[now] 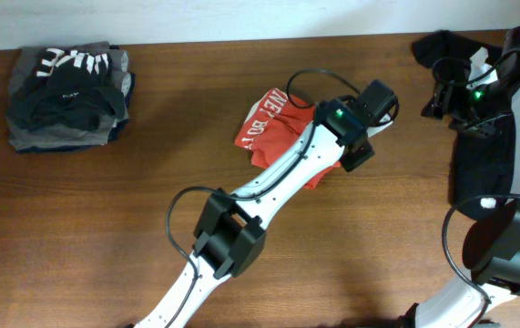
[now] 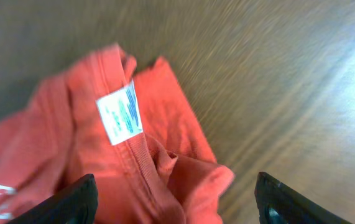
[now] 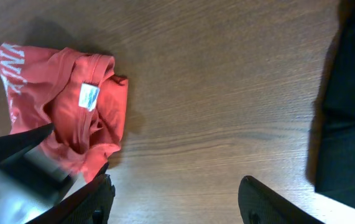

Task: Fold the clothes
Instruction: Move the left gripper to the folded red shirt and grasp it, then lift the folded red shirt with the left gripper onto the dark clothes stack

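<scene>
The raised red fold [image 2: 156, 163] is just beside the white label. My left gripper will reach down onto it next.
A crumpled red shirt [image 1: 273, 123] with white lettering lies mid-table. Its collar and white label [image 2: 120, 112] face up in the left wrist view, and it also shows in the right wrist view [image 3: 65, 118]. My left gripper [image 1: 360, 146] is open at the shirt's right edge, and a fold of red cloth lies between its jaws [image 2: 174, 186]. A black garment [image 1: 478, 173] lies spread at the right [image 3: 351, 93]. My right gripper [image 1: 439, 98] is open and empty [image 3: 176, 183], above bare wood between the two garments.
A stack of folded dark and grey clothes [image 1: 68, 96] sits at the back left. The left arm [image 1: 269, 187] stretches diagonally across the table's middle and shows in the right wrist view [image 3: 15, 168]. Bare wooden tabletop [image 1: 105, 228] fills the front left.
</scene>
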Robot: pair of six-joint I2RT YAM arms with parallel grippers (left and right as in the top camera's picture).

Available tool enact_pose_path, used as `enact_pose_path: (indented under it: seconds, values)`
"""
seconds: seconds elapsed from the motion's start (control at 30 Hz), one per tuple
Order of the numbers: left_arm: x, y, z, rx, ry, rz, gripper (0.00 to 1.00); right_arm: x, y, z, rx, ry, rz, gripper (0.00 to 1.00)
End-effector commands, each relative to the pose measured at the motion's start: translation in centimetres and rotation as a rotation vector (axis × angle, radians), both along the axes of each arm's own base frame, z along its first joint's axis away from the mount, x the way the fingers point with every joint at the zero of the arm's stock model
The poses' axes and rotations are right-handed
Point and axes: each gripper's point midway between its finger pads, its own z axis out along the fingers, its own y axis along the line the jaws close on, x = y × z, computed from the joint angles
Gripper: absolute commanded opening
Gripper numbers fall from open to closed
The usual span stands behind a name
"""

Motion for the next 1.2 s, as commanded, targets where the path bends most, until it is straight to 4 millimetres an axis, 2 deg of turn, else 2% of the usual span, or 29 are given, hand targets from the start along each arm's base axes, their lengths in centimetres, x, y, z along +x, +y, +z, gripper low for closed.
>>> enact_pose_path:
  seconds: [0.0,0.13,0.27,0.4,0.53,0.63,0.73,0.8,0.87,1.03,1.17]
  values:
    - [1.4,2.1,-3.9,0.091,-0.014,0.139,0.81,0.4,-1.9,0.4,-0.07,-0.021,-0.05,0.71]
    - [1.4,2.5,-5.9,0.114,0.001,0.177,0.81,1.2,-4.6,0.8,-0.089,-0.058,-0.177,0.73]
    - [1.6,2.8,-6.7,0.129,-0.006,0.205,0.81,0.9,-6.9,1.0,-0.081,-0.074,-0.249,0.73]
    - [1.3,2.7,-7.7,0.134,0.018,0.199,0.81,0.4,-7.9,1.1,-0.051,-0.08,-0.275,0.73]
    - [0.3,2.5,-10.1,0.139,0.084,0.181,0.8,0.3,-8.1,1.1,-0.045,-0.081,-0.281,0.73]
    - [0.0,2.9,-11.8,0.168,0.103,0.181,0.69,0.3,-8.0,1.1,-0.045,-0.081,-0.28,0.73]
    - [0.0,3.5,-12.7,0.193,0.109,0.187,0.43,0.3,-8.0,1.1,-0.046,-0.081,-0.28,0.73]
    - [0.4,3.9,-12.6,0.202,0.096,0.195,0.18,0.3,-8.0,1.1,-0.045,-0.081,-0.28,0.73]
    - [1.0,4.4,-12.2,0.22,0.064,0.21,0.01,0.3,-8.0,1.1,-0.045,-0.081,-0.28,0.73]
    - [2.7,6.5,-10.3,0.291,0.004,0.216,0.0,0.3,-8.0,1.1,-0.045,-0.081,-0.28,0.73]
    - [5.0,9.0,-6.9,0.312,-0.022,0.229,0.0,0.3,-8.0,1.1,-0.045,-0.081,-0.28,0.73]
